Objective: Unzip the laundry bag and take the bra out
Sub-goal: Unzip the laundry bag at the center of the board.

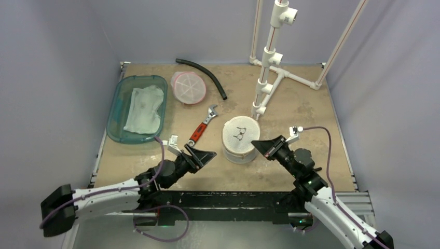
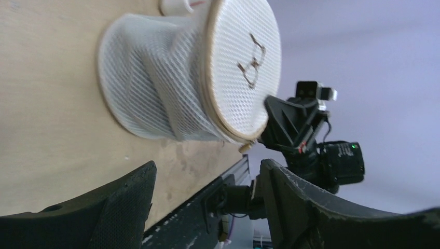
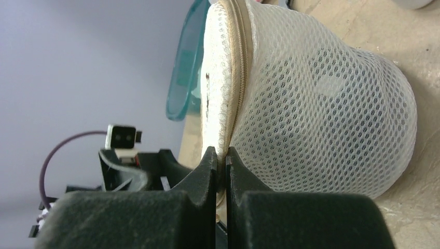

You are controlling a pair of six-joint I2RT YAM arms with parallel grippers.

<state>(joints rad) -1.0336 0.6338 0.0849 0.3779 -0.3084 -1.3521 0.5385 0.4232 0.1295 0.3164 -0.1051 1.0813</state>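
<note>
The lid's rim by the zipper tab (image 1: 237, 154) lies to the right of my left gripper in the top view, so I should bring its empty fingers across onto it.
The laundry bag (image 1: 239, 139) is a white mesh cylinder standing upright mid-table, its zipped lid printed with a small bra outline. The bra itself is hidden inside. My right gripper (image 1: 255, 143) is shut on the bag's right rim, and in the right wrist view its tips (image 3: 221, 160) pinch the beige zipper seam of the laundry bag (image 3: 321, 104). My left gripper (image 1: 206, 155) stands open just left of the bag, apart from it. In the left wrist view the left gripper (image 2: 207, 174) holds nothing, below the laundry bag (image 2: 155, 78), whose zipper tab (image 2: 244, 148) hangs at the lid's edge.
A teal tub (image 1: 115, 111) with a white cloth sits at the back left. A pink-lidded round container (image 1: 189, 87), a black hose (image 1: 203, 73) and a red-handled wrench (image 1: 203, 127) lie behind the bag. A white PVC pipe frame (image 1: 270, 67) rises at the back right.
</note>
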